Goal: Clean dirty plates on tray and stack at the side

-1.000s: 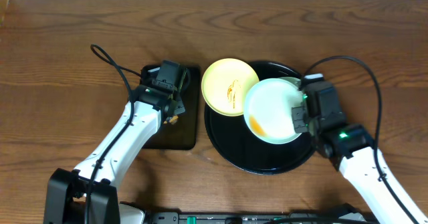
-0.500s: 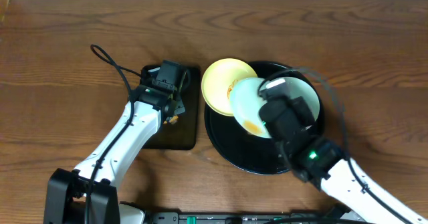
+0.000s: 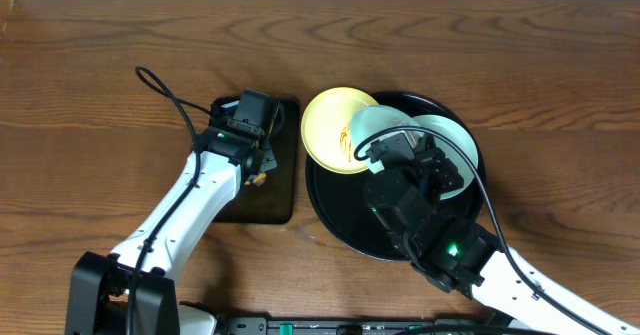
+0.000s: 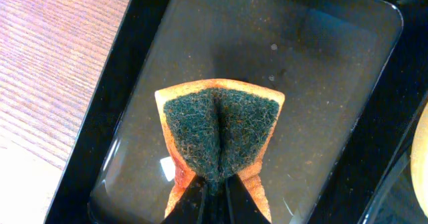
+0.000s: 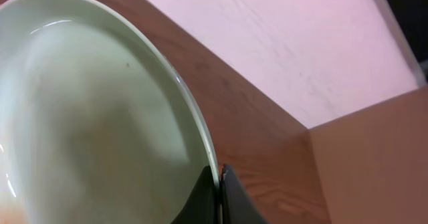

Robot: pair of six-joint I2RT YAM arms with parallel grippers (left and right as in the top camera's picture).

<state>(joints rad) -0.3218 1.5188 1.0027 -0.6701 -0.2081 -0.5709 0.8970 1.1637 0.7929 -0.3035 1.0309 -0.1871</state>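
Note:
The robot's right gripper needs to go past the tray next and then down, to let go of the plate on the bare tabletop to the gripper's right in the overhead view.
My right gripper (image 5: 217, 177) is shut on the rim of a pale mint-blue plate (image 5: 100, 117) and holds it tilted, lifted above the round black tray (image 3: 345, 215). From overhead only an edge of this plate (image 3: 372, 125) shows past the right arm (image 3: 405, 190). A second mint-blue plate (image 3: 452, 150) lies on the tray, partly under the arm. The pale yellow plate (image 3: 330, 125), with an orange smear, rests on the tray's left rim. My left gripper (image 4: 214, 187) is shut on a green and orange sponge (image 4: 221, 127).
The sponge hangs over a small rectangular black tray (image 4: 321, 83), which lies left of the round tray in the overhead view (image 3: 285, 190). The left arm (image 3: 190, 210) reaches across the wooden table (image 3: 100, 95). A black cable (image 3: 165, 90) loops behind it.
My right arm has swung left over the round tray and raised the mint-blue plate, tipping it on edge. The left arm and sponge have not moved.

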